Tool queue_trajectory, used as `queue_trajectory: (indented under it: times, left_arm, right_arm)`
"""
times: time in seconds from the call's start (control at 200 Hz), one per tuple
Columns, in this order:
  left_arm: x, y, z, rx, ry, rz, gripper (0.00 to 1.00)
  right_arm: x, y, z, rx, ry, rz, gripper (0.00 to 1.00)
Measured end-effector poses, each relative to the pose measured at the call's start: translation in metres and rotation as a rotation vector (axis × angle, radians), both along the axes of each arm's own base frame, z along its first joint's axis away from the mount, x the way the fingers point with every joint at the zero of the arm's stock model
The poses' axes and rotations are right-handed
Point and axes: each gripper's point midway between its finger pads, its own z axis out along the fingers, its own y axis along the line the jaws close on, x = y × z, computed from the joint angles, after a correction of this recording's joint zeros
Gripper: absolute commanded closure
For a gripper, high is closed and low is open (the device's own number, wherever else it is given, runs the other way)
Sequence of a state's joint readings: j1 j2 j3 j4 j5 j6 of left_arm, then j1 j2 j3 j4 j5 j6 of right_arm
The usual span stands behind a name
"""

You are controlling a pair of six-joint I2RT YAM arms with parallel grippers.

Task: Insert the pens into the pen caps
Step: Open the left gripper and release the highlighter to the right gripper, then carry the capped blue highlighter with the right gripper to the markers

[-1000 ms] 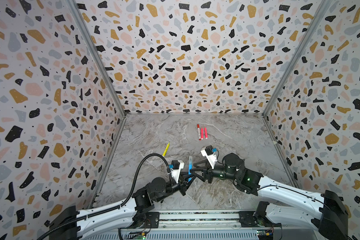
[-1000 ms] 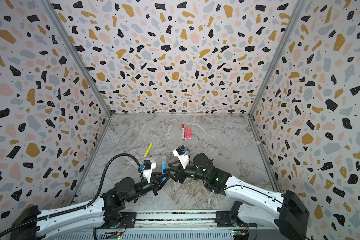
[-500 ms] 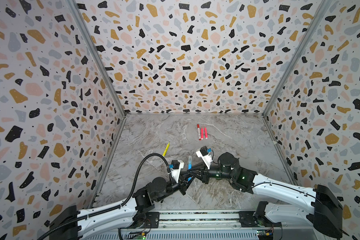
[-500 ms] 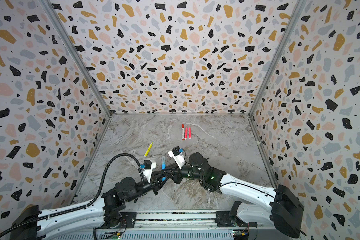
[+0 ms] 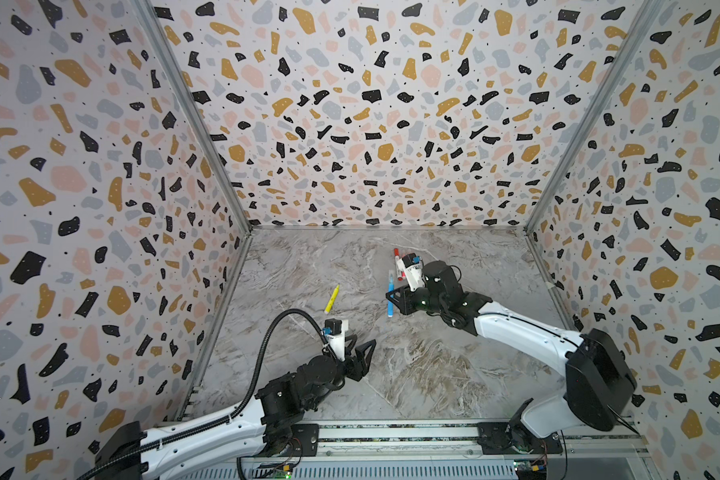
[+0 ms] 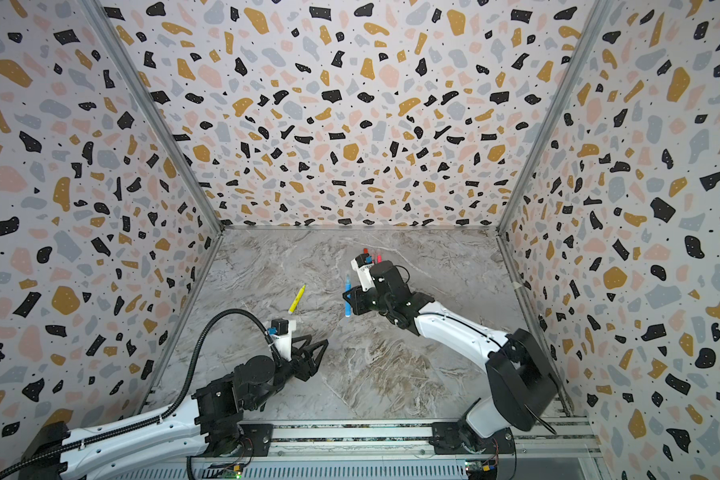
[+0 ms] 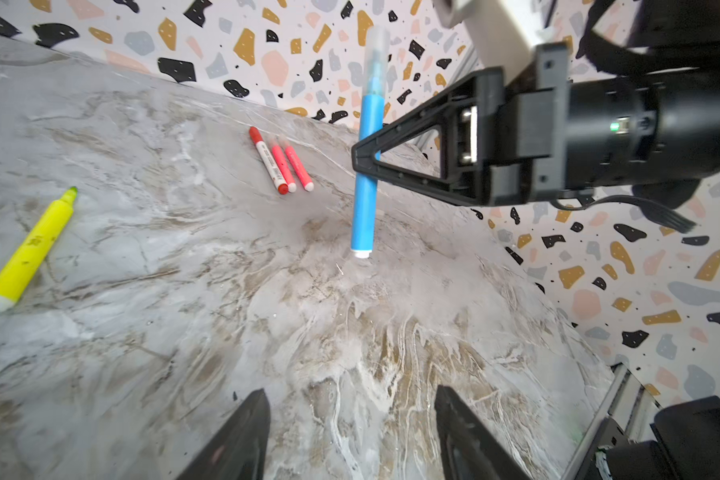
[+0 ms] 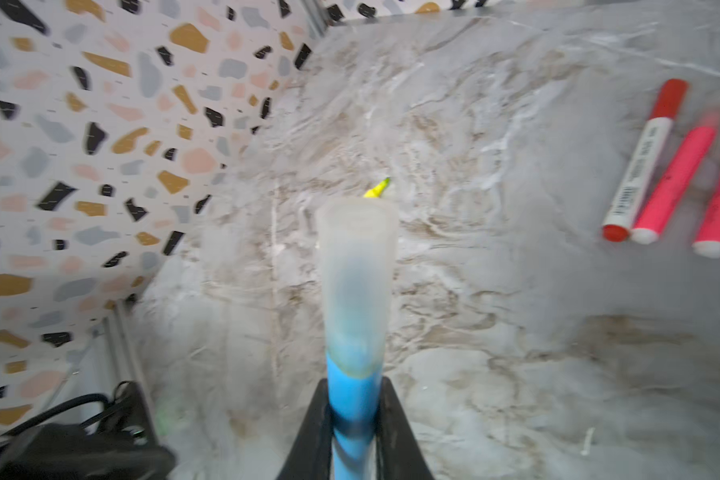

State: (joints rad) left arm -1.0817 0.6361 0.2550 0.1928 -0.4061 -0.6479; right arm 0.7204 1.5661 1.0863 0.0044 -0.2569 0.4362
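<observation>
The blue pen is capped, so my right gripper will next turn outward and down to lay it flat, then release it on bare tabletop beside the white-bodied pen.
My right gripper is shut on the blue pen, which stands nearly upright over the table. A cloudy clear cap sits over the pen's upper end. My left gripper stands open nearer the front, with only bare table between its fingers. The yellow pen lies to the left with its tip bare. Behind the right gripper lie the white-bodied pen with red ends and two pinkish-red pens, side by side.
Speckled walls close in the marbled table on three sides. A metal rail runs along the front edge. The left arm's black cable loops above the table's left front part.
My left gripper has opened and let go of the blue pen. The right gripper, shut on it, has carried it away from the left gripper toward the back.
</observation>
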Motion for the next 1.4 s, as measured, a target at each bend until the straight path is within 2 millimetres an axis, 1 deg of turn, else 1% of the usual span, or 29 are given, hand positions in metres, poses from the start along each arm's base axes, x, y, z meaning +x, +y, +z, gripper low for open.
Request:
queue_trajectory:
  times: [0.075, 0.12, 0.17, 0.27, 0.38, 0.506, 0.571, 0.631, 0.731, 0.876, 0.966, 1.071, 1.277, 1.352, 1.402]
  left_arm:
    - [0.0, 0.004, 0.002, -0.02, 0.008, 0.013, 0.37]
    - [-0.001, 0.006, 0.001, -0.029, 0.011, 0.019, 0.37]
    - [-0.002, 0.008, -0.001, -0.033, 0.019, 0.024, 0.37]
    - [-0.003, 0.011, -0.005, -0.029, 0.036, 0.03, 0.37]
    - [-0.004, 0.015, -0.004, -0.04, 0.042, 0.036, 0.37]
    - [-0.006, 0.018, 0.0, -0.056, 0.04, 0.039, 0.37]
    - [-0.007, 0.02, 0.003, -0.071, 0.036, 0.041, 0.37]
    - [-0.007, 0.021, 0.005, -0.081, 0.033, 0.041, 0.37]
    - [-0.008, 0.022, 0.004, -0.083, 0.038, 0.043, 0.37]
    - [-0.009, 0.024, -0.001, -0.071, 0.047, 0.045, 0.37]
    - [-0.009, 0.024, -0.002, -0.066, 0.05, 0.045, 0.37]
    - [-0.009, 0.025, -0.001, -0.071, 0.048, 0.045, 0.37]
    - [-0.009, 0.025, -0.001, -0.071, 0.048, 0.045, 0.37]
    - [-0.009, 0.025, -0.001, -0.071, 0.048, 0.045, 0.37]
    - [-0.009, 0.025, -0.001, -0.073, 0.047, 0.044, 0.37]
  right_arm:
    - [0.025, 0.007, -0.014, -0.063, 0.02, -0.015, 0.92]
    - [0.041, 0.014, -0.026, -0.104, 0.032, -0.021, 0.92]
    - [0.054, 0.022, -0.037, -0.135, 0.044, -0.02, 0.92]
    - [0.076, 0.037, -0.065, -0.204, 0.082, -0.007, 0.92]
    - [0.104, 0.053, -0.089, -0.274, 0.098, -0.01, 0.92]
    - [0.133, 0.062, -0.107, -0.338, 0.107, -0.032, 0.91]
    - [0.148, 0.062, -0.113, -0.366, 0.107, -0.052, 0.9]
    - [0.159, 0.057, -0.118, -0.389, 0.108, -0.075, 0.9]
    - [0.169, 0.047, -0.12, -0.418, 0.111, -0.109, 0.89]
    - [0.178, 0.028, -0.12, -0.455, 0.117, -0.153, 0.88]
    - [0.184, 0.016, -0.121, -0.475, 0.119, -0.183, 0.83]
    - [0.191, 0.005, -0.123, -0.488, 0.12, -0.212, 0.74]
    - [0.195, -0.014, -0.132, -0.554, 0.104, -0.275, 0.65]
    - [0.191, -0.019, -0.135, -0.589, 0.091, -0.293, 0.64]
    - [0.187, -0.019, -0.133, -0.604, 0.077, -0.299, 0.64]
